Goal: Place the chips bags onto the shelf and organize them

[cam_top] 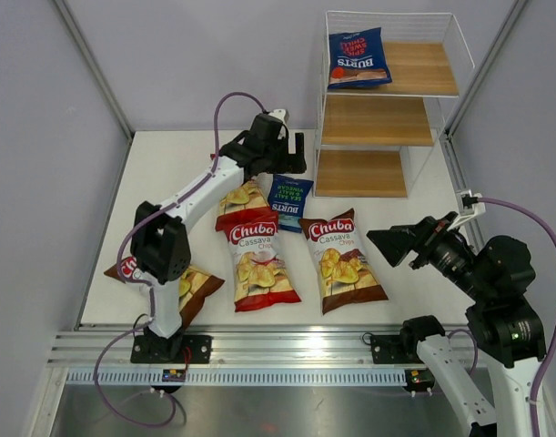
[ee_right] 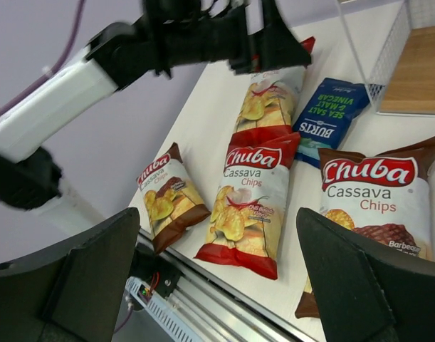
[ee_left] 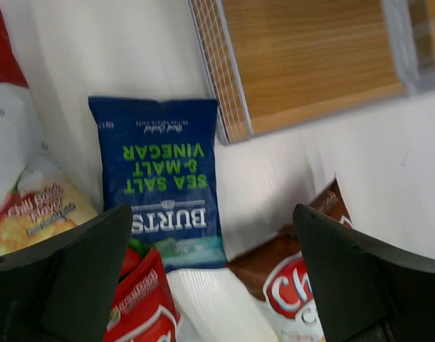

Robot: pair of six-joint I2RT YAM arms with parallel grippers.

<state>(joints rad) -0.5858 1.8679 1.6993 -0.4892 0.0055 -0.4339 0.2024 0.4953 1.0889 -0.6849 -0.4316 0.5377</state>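
My left gripper's fingers are open above the Burts bag that lies flat on the table. My left gripper should next go down and draw back onto the bag's edge by the far red bag [cam_top: 273, 194] [ee_left: 109, 160].
The white wire shelf [cam_top: 441, 55] stands at the far right with one blue Burts bag [cam_top: 358, 59] on its top tier. On the table lie a second Burts bag [cam_top: 289, 202], two red Chuba bags [cam_top: 244, 205] [cam_top: 261, 264] and two brown Chuba bags [cam_top: 341, 259] [cam_top: 182, 287]. My left gripper [cam_top: 294, 155] is open and empty, held above the table's Burts bag [ee_left: 160, 178], with the shelf's lowest tier [ee_left: 310, 64] just beyond. My right gripper [cam_top: 394, 244] is open and empty, held right of the brown bag [ee_right: 377, 206] and facing the red bag [ee_right: 253, 199].
The left arm [ee_right: 132, 50] reaches over the far red bag [ee_right: 267, 100]. One brown bag [ee_right: 171, 196] lies near the left arm's base, by the metal rail [cam_top: 287, 350] along the table's front edge. Grey walls close in the sides.
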